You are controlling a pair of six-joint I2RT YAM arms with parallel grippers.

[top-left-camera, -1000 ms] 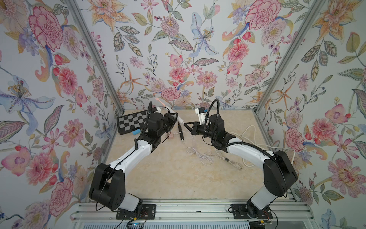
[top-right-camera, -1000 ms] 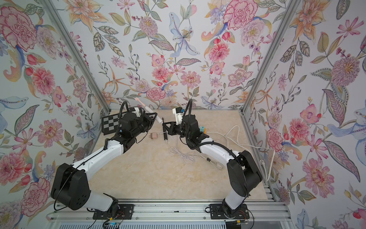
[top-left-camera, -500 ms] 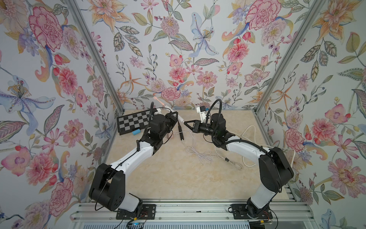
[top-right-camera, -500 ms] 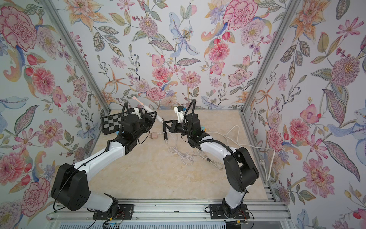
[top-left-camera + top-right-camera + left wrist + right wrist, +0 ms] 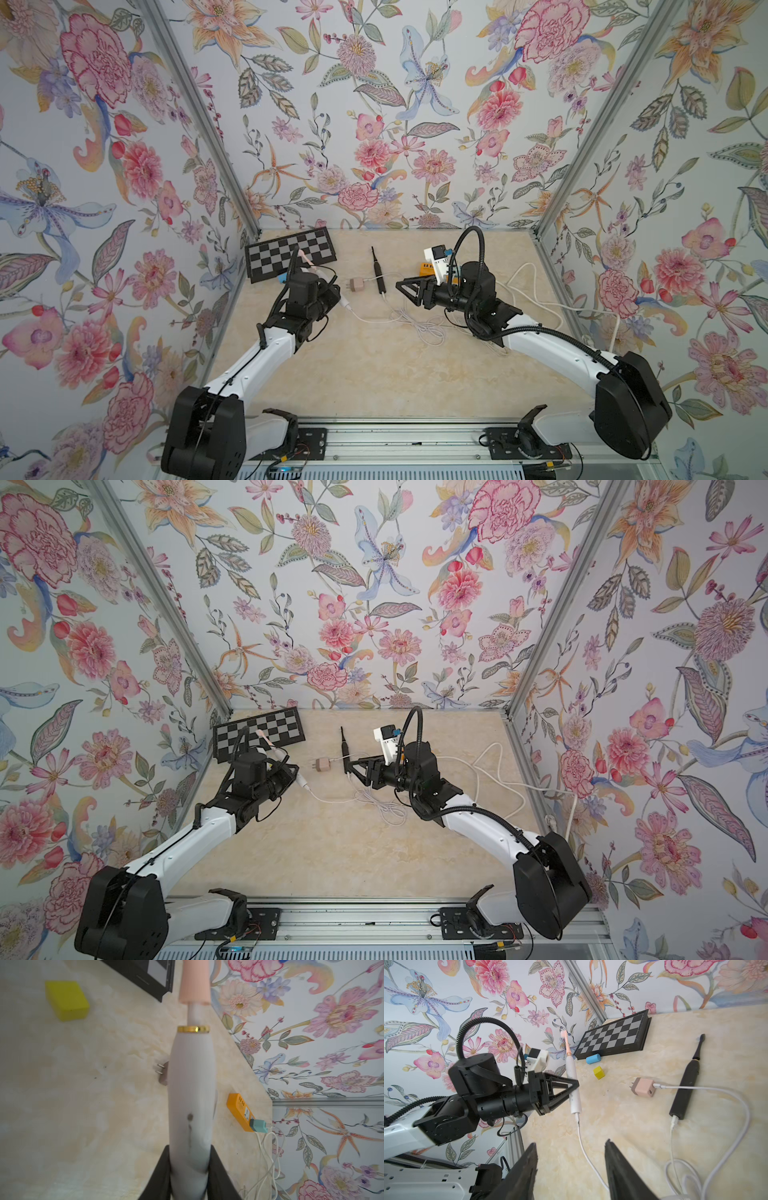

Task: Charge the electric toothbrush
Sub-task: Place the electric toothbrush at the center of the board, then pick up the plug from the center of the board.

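Observation:
The left gripper lowers the white electric toothbrush (image 5: 191,1095) next until it rests on the clear patch of bare tabletop below the gripper, and releases it there.
My left gripper (image 5: 332,297) (image 5: 189,1148) is shut on the white electric toothbrush (image 5: 191,1095) (image 5: 574,1093) with a pink head, held above the table. A white cable plug (image 5: 577,1119) sits in its base, and the cable (image 5: 365,318) runs to a loose coil. My right gripper (image 5: 401,286) (image 5: 570,1142) is open and empty, a short way right of that plug. A pink charger adapter (image 5: 356,284) (image 5: 644,1089) lies unplugged between the grippers. The orange power strip (image 5: 241,1111) lies near the back wall.
A black toothbrush (image 5: 378,274) (image 5: 685,1088) with its own cable lies beside the adapter. A chessboard (image 5: 291,257) lies flat at the back left, with a blue cylinder (image 5: 593,1058) and a yellow cube (image 5: 599,1072) near it. A teal plug (image 5: 258,1125) sits in the strip.
My right gripper has opened and drawn back from the cable plug. The left arm has come forward and lower with the toothbrush still in its grip.

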